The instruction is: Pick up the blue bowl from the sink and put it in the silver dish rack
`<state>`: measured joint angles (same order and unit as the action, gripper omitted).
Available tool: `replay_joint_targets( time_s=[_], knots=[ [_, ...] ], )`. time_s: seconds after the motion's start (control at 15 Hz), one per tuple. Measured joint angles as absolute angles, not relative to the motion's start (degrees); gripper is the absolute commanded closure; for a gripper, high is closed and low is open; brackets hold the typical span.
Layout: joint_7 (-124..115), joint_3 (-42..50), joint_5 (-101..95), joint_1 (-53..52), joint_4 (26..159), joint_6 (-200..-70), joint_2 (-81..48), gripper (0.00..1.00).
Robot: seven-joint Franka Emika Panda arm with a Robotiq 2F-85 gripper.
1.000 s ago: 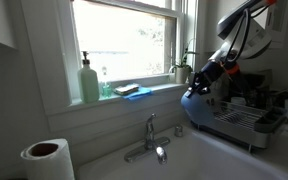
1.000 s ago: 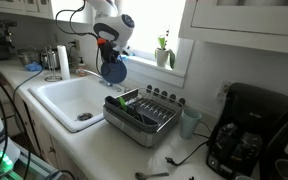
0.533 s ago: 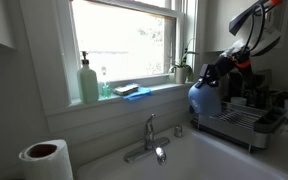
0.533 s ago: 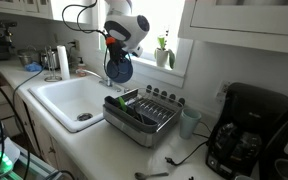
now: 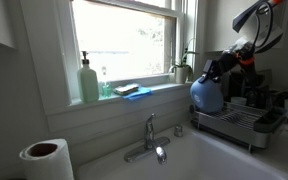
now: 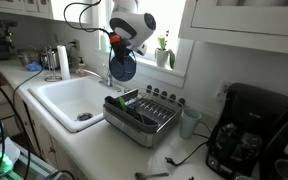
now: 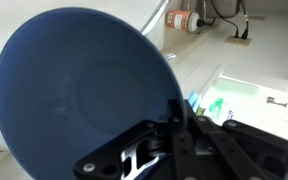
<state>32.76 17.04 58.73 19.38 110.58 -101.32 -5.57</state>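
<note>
I will move my gripper away from the sink (image 6: 72,98) and down into the open window-side part of the dish rack to release the bowl, since my gripper still hangs above the rack.
The blue bowl (image 5: 206,96) hangs on edge in my gripper (image 5: 217,73), which is shut on its rim. In both exterior views it is in the air, above the far end of the silver dish rack (image 5: 246,126), by the window, and it also shows there (image 6: 123,68) over the rack (image 6: 144,117). In the wrist view the bowl (image 7: 79,90) fills the left of the frame, with my dark gripper fingers (image 7: 174,125) clamped on its right rim. The white sink (image 6: 72,98) with its chrome faucet (image 5: 149,140) lies beside the rack.
A green soap bottle (image 5: 89,81) and a flat blue pad (image 5: 132,91) sit on the window sill. A paper towel roll (image 5: 46,160) stands at the counter. A black coffee maker (image 6: 246,130) stands beyond the rack. A potted plant (image 6: 164,51) sits by the window.
My gripper has carried the blue bowl sideways from over the sink's edge toward the dish rack and slightly up. It stays shut on the bowl.
</note>
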Motion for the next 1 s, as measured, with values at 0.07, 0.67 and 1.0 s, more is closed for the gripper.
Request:
replay_joint_targets(
  time_s=[0.07, 0.67, 1.0],
  knots=[
    [33.9, 17.9, 58.7, 20.5, 109.2, -98.4, -6.2, 0.99],
    [46.8, 19.9, 62.3, 30.8, 95.4, -75.7, -23.0, 0.99],
    [49.5, 18.3, 64.6, 33.9, 88.5, -73.2, -30.1, 0.99]
  ],
)
